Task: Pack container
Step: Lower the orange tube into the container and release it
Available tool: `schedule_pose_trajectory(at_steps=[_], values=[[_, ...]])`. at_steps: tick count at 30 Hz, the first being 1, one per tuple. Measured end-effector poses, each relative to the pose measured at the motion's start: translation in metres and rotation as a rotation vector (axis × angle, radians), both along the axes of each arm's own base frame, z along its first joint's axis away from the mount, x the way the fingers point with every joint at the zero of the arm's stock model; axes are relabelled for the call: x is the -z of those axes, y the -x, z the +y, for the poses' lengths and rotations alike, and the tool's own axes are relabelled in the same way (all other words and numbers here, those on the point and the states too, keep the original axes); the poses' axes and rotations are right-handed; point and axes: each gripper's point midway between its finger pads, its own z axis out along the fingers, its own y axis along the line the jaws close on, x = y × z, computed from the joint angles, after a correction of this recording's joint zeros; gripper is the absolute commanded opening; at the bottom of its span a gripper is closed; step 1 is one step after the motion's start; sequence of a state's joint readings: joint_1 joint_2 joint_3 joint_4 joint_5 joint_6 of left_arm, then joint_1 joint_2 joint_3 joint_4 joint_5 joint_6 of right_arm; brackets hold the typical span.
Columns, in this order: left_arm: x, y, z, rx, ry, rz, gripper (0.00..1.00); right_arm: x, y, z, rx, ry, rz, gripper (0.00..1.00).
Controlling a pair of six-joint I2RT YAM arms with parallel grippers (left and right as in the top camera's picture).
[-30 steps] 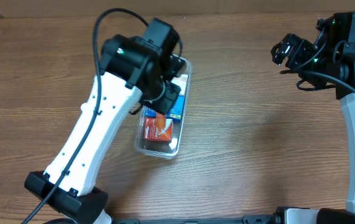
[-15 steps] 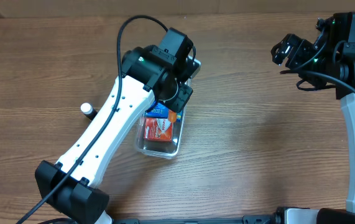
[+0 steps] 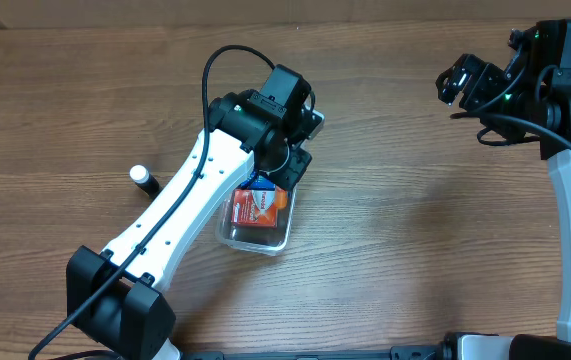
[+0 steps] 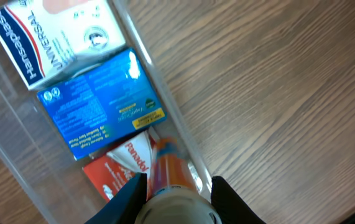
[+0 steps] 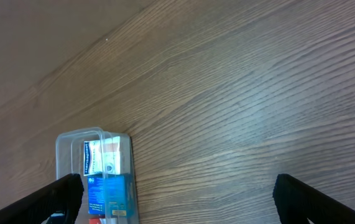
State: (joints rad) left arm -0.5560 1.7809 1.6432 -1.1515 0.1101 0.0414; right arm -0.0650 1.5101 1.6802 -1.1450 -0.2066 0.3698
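Observation:
Next, my left gripper lowers the orange bottle into the gap that shows between the red box (image 4: 118,171) and the container's side.
The clear plastic container (image 3: 277,236) lies lengthwise mid-table. In the left wrist view it (image 4: 15,158) holds a white box (image 4: 53,34), a blue box (image 4: 99,106) and a red box (image 4: 118,171). My left gripper (image 4: 176,186) hovers over the container's right side, shut on an orange bottle (image 4: 168,168) with a white cap, which points down over the red box. From overhead the left gripper (image 3: 283,170) covers the container's far half. My right gripper (image 3: 462,82) is open and empty, raised at the far right; its view shows the container (image 5: 65,149) far below.
A small black bottle with a white cap (image 3: 143,179) lies on the wooden table left of the left arm. The left arm crosses the table from the near left corner.
My left arm has swung right and slightly nearer with the orange bottle, uncovering the small black bottle at left. The right arm has not moved.

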Motion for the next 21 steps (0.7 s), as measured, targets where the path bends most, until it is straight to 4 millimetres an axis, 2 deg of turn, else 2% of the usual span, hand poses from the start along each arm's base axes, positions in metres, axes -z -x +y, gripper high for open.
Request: schedule_pose_trajectory(at_steps=[5, 11, 14, 21], values=[[0.001, -0.006, -0.005, 0.019, 0.019, -0.029, 0.2, 0.0, 0.0, 0.0, 0.0, 0.001, 0.0, 1.0], [0.033, -0.001, -0.003, 0.021, 0.007, -0.003, 0.2, 0.0, 0.0, 0.0, 0.0, 0.0, 0.001, 1.0], [0.042, 0.002, -0.001, 0.021, 0.001, 0.008, 0.22, 0.0, 0.0, 0.0, 0.0, 0.0, 0.001, 1.0], [0.042, -0.001, 0.0, 0.017, -0.004, -0.007, 0.25, 0.0, 0.0, 0.0, 0.0, 0.0, 0.001, 1.0]])
